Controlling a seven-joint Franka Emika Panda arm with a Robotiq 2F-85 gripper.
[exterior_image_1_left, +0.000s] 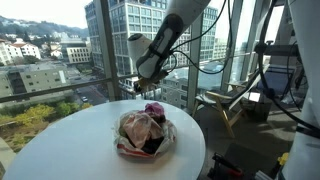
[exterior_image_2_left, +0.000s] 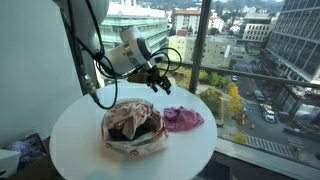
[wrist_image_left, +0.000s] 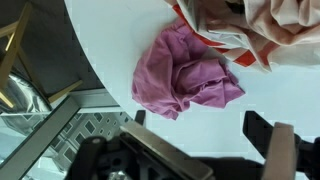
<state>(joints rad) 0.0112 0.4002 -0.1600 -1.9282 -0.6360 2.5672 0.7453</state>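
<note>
The magenta cloth lies below my gripper on the tabletop, beside the white bag (exterior_image_2_left: 133, 127) with the red print. My gripper should next move down, open, onto the bunched middle of the magenta cloth (exterior_image_2_left: 182, 119).
A crumpled magenta cloth (wrist_image_left: 185, 72) lies on the round white table (exterior_image_2_left: 90, 150) near its edge; it also shows in both exterior views (exterior_image_2_left: 182, 118) (exterior_image_1_left: 153, 109). Next to it sits a pile of pink and beige clothes in a white plastic bag with a red print (exterior_image_2_left: 133, 127) (exterior_image_1_left: 145, 132) (wrist_image_left: 250, 35). My gripper (wrist_image_left: 195, 125) (exterior_image_2_left: 158, 80) (exterior_image_1_left: 140, 88) hangs open and empty in the air above the magenta cloth, apart from it.
The table stands by tall windows with metal frames (exterior_image_2_left: 205, 40) overlooking city buildings. A wooden chair (exterior_image_1_left: 230, 100) and cabled equipment (exterior_image_1_left: 275, 70) stand beside the table. The table edge (wrist_image_left: 110, 85) runs just beside the magenta cloth.
</note>
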